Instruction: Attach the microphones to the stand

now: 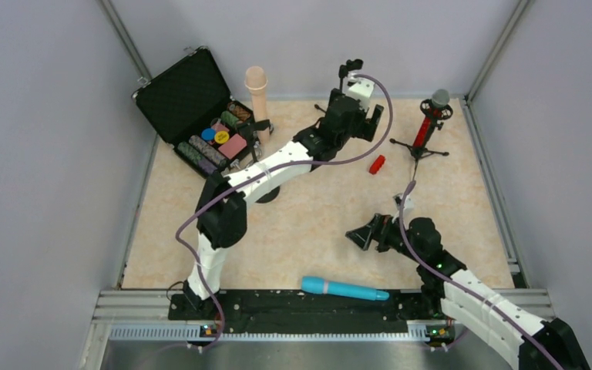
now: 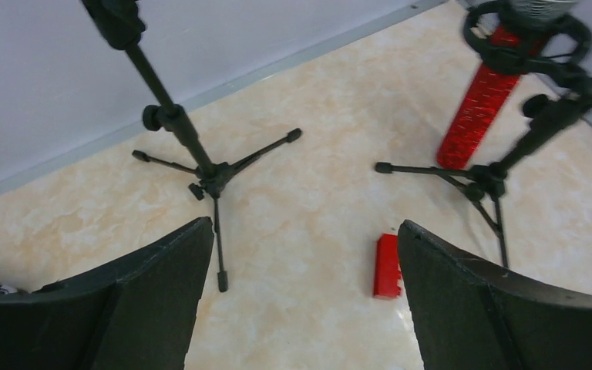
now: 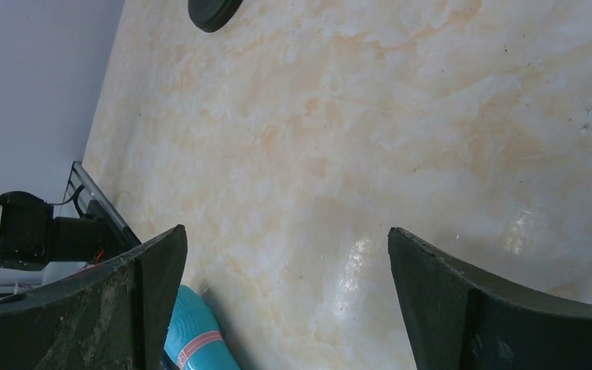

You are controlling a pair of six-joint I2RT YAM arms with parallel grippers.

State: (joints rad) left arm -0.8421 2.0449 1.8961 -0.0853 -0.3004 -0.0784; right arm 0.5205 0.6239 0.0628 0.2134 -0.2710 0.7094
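The robot's left gripper will next swing outward and to the left in the top view, to the empty tripod stand's black pole [image 1: 341, 84] [image 2: 166, 107], which stands outside the gripper's open fingers.
The glittery red microphone [image 1: 430, 127] with a silver mesh head sits in a tripod stand [image 1: 422, 150] at the back right; it also shows in the left wrist view [image 2: 480, 108]. The beige microphone [image 1: 257, 91] stands upright in a clip by the case. The cyan-blue microphone [image 1: 344, 289] lies flat at the near edge; its end shows in the right wrist view [image 3: 196, 335]. An empty tripod stand [image 2: 213, 173] is at the back middle [image 1: 348, 73]. My left gripper [image 1: 373, 123] [image 2: 304, 227] is open and empty near it. My right gripper [image 1: 361, 233] [image 3: 287, 231] is open and empty, above bare table.
An open black case [image 1: 193, 104] with coloured chips stands at the back left. A tiny red block [image 1: 377, 164] lies between the two tripods, by my left gripper's right finger [image 2: 387, 266]. A round black base [image 3: 214, 9] sits mid-table. Grey walls enclose the table.
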